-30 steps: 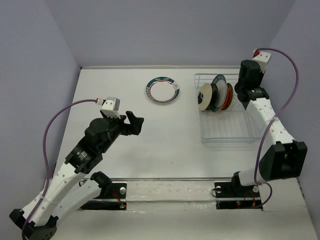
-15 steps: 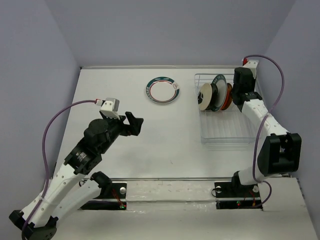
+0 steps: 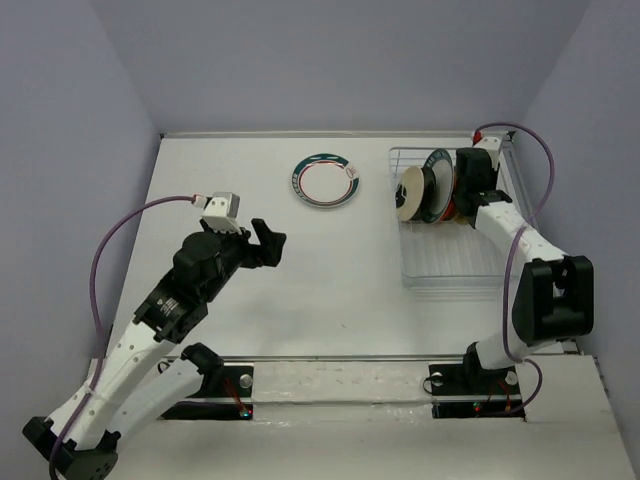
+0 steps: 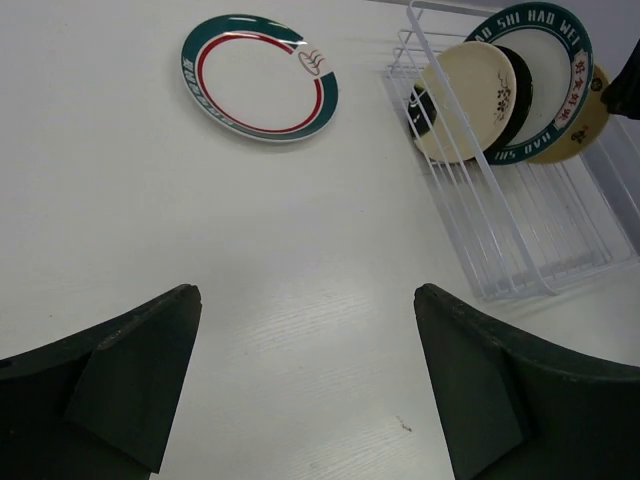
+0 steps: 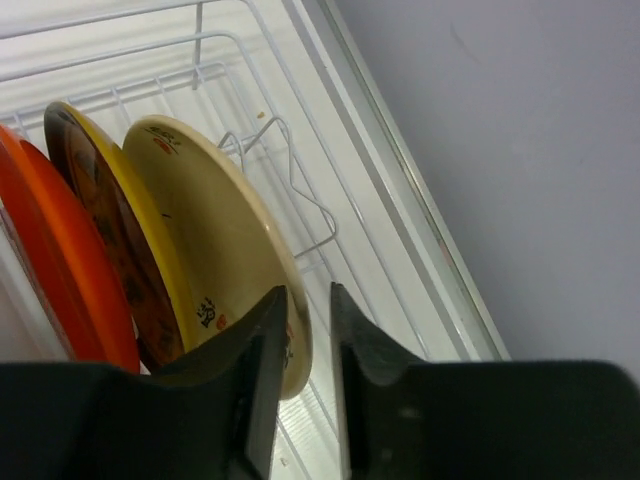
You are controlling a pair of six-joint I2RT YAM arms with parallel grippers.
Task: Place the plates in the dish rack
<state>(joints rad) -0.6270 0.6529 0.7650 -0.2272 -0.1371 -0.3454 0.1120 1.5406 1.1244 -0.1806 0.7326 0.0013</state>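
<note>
The white plate is below and farther outward, so my left gripper needs to move outward and down next, onto the plate's rim edge away from the rack.
A white plate with a teal and red rim [image 3: 326,181] lies flat on the table; it also shows in the left wrist view [image 4: 260,78]. The wire dish rack [image 3: 455,270] stands at the right with several plates upright in it: a cream flowered one [image 4: 465,100], a black one, a teal-rimmed one [image 4: 545,60] and a mustard one [image 4: 578,125]. My right gripper [image 5: 305,290] is down in the rack, its jaws drawn narrow over the rim of a cream plate [image 5: 210,220]. That plate leans on the mustard-brown plate [image 5: 110,230] beside the orange plate [image 5: 40,250]. My left gripper [image 4: 305,295] is open and empty above bare table.
The rack's right side [image 5: 400,190] runs close along the lilac side wall [image 5: 520,120]. The rack slots [image 4: 520,240] nearer to me hold nothing. The left arm's purple cable [image 3: 130,225] loops over the table's left part.
My right gripper has moved down into the rack, to the upright plates. The left arm has barely shifted.
</note>
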